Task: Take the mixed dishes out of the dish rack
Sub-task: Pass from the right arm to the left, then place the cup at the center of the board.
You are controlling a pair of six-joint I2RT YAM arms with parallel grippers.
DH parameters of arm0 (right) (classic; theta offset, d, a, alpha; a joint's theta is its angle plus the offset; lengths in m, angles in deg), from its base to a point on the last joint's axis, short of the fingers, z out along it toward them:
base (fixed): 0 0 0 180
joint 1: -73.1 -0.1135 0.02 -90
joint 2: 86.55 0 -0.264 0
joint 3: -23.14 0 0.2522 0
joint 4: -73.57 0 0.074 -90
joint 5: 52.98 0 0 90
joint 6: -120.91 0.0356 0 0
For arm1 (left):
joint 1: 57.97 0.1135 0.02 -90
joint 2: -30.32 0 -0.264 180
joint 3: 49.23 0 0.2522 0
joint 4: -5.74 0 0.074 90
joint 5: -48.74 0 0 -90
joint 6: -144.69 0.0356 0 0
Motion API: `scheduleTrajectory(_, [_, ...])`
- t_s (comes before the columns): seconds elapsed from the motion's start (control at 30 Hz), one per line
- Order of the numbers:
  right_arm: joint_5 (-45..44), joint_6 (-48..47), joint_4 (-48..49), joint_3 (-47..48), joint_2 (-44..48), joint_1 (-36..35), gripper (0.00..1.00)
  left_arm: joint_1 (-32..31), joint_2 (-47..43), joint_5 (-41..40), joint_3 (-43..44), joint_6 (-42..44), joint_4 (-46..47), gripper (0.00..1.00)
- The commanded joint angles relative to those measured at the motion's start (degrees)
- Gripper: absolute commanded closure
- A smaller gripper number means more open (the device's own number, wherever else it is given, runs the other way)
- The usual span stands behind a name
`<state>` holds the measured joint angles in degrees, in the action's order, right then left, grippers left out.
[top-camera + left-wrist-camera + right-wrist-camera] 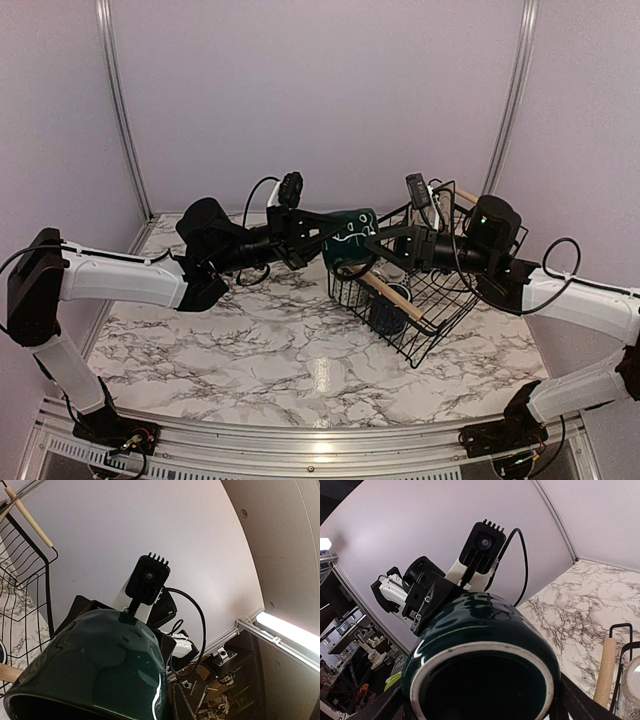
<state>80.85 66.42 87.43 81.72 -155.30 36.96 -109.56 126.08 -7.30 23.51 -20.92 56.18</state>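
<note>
I will next lower my left gripper back toward the base, tilting it down, and release the mug on the bare marble below it, clear of the rack (pixel 445 300).
A dark green-black mug (pixel 352 235) hangs in the air over the left end of the black wire dish rack (pixel 445 300), between both grippers. My left gripper (pixel 325 243) grips it from the left and my right gripper (pixel 378 247) from the right. In the left wrist view the mug (pixel 100 665) fills the lower left, with one finger (pixel 184 702) beside it. In the right wrist view its pale-ringed end (pixel 480 645) faces the camera, with fingers (pixel 570 700) on either side. Another dark mug (pixel 388 318) lies in the rack. A pale cup also shows there.
The rack stands on the marble table (pixel 250 340) at the right, tilted, with one wooden handle (pixel 385 293) near the middle and one at its far end (pixel 465 197). That handle (pixel 606 667) also shows in the right wrist view. Grey walls close the back.
</note>
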Motion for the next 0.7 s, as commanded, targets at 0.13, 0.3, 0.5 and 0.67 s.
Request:
scheduleTrajectory(0.13, [-6.45,-5.16,-5.42,2.19,3.06,-0.38,0.05,1.10,-5.21,-0.62,1.88,8.77,-11.19,1.00])
scheduleTrajectory(0.3, [-10.26,-8.00,-12.59,3.19,4.19,-0.35,0.02,3.08,-12.44,-4.79,1.79,18.82,-29.18,1.00])
scheduleTrajectory(0.5, [-15.30,-11.05,-19.79,5.04,4.68,-0.42,0.01,4.02,-19.32,-14.99,3.27,29.88,-52.59,1.00])
scheduleTrajectory(0.67, [-21.87,-15.13,-28.17,8.57,4.04,-0.37,0.01,3.90,-20.99,-29.32,5.92,36.59,-77.85,1.00])
